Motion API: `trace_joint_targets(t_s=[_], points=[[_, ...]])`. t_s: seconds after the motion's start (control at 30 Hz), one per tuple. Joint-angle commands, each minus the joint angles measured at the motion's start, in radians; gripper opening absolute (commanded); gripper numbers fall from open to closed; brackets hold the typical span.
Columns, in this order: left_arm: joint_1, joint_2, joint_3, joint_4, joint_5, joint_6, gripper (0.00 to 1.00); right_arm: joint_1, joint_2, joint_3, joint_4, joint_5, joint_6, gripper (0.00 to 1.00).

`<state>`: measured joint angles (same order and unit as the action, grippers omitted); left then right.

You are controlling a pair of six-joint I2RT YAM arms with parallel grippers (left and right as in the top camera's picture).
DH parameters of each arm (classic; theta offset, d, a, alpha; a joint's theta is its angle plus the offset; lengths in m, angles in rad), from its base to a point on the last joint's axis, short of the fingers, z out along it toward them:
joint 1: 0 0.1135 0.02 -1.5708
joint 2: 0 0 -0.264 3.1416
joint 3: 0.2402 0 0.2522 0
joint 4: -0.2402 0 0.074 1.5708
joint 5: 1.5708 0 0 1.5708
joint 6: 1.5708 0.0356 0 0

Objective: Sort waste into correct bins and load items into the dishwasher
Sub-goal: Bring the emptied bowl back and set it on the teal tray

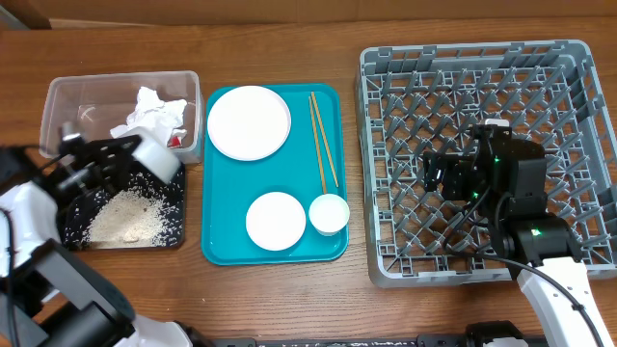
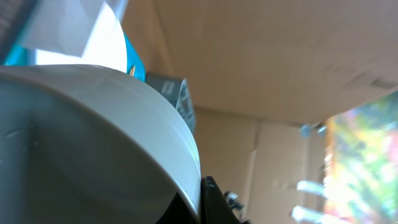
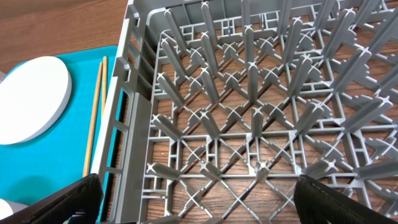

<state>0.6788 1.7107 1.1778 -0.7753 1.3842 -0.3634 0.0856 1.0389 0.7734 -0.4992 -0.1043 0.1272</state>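
Note:
The left gripper will swing across, level its bowl, lower it and release it, because bare teal between plate and other bowl (image 1: pixel 233 184) lies to the left gripper's right in the overhead view.
My left gripper (image 1: pixel 133 154) is shut on the rim of a white bowl (image 1: pixel 160 160), tilted over the black tray (image 1: pixel 175 224), which holds a heap of rice grains (image 1: pixel 123 220). In the left wrist view the bowl (image 2: pixel 81 137) fills the frame beside my finger (image 2: pixel 210 202). The clear tub (image 1: pixel 67 96) holds the crumpled napkin (image 1: pixel 152 113) and the red wrapper (image 1: pixel 174 140). My right gripper (image 1: pixel 434 175) is open and empty above the grey dish rack (image 1: pixel 569 67); the wrist view shows its fingers (image 3: pixel 199 205) spread over the rack's pegs (image 3: pixel 249 93).
The teal tray (image 1: pixel 217 246) holds a round plate (image 1: pixel 249 121), chopsticks (image 1: pixel 323 140), another white bowl (image 1: pixel 276 221) and a small cup (image 1: pixel 330 214). The right wrist view also shows the plate (image 3: pixel 31 99) and chopsticks (image 3: pixel 93 118) left of the rack wall.

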Motion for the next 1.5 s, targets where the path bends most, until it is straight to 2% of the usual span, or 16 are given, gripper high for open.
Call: trace_joint_targets(t_s=[0.0,0.07,0.17,0.3,0.4,0.5,0.73,0.77,0.9,0.97,1.1,1.23,1.3,1.47], points=[[-0.173,-0.132,0.09,0.002,-0.23,0.038,0.04,-0.003,0.001,0.026,0.003,-0.002,0.003,1.0],[-0.288,-0.168,0.115,0.001,-0.402,0.046,0.04,-0.003,0.001,0.026,0.003,-0.002,0.003,1.0],[-0.484,-0.187,0.133,-0.008,-0.737,0.054,0.04,-0.003,0.001,0.026,0.003,-0.002,0.003,1.0],[-0.709,-0.157,0.132,-0.053,-1.06,0.087,0.04,-0.003,0.001,0.026,0.003,-0.002,0.003,1.0],[-0.837,-0.103,0.132,-0.101,-1.267,0.086,0.04,-0.003,0.001,0.026,0.003,-0.002,0.003,1.0],[-0.924,-0.034,0.132,-0.146,-1.402,0.068,0.04,-0.003,0.001,0.026,0.003,-0.002,0.003,1.0],[-1.007,0.119,0.132,-0.164,-1.447,0.072,0.04,-0.003,0.001,0.026,0.001,-0.002,0.003,1.0],[-1.009,0.139,0.132,-0.162,-1.447,0.072,0.09,-0.003,0.001,0.026,-0.001,-0.002,0.003,1.0],[-1.009,0.14,0.151,-0.174,-1.444,0.076,0.4,-0.003,0.001,0.026,-0.005,-0.003,0.003,1.0],[-1.009,0.139,0.206,-0.209,-1.419,0.098,0.46,-0.003,0.001,0.026,-0.004,-0.003,0.003,1.0],[-1.021,0.139,0.386,-0.315,-1.275,0.271,0.49,-0.003,0.001,0.026,-0.005,-0.012,0.003,1.0],[-1.065,0.139,0.458,-0.351,-1.118,0.484,0.58,-0.003,0.001,0.026,-0.004,-0.052,0.003,1.0],[-1.099,0.145,0.454,-0.351,-1.115,0.525,0.62,-0.003,0.001,0.026,-0.004,-0.055,0.003,1.0],[-1.193,0.187,0.446,-0.376,-1.138,0.531,0.61,-0.003,0.001,0.026,-0.004,-0.055,0.003,1.0]])
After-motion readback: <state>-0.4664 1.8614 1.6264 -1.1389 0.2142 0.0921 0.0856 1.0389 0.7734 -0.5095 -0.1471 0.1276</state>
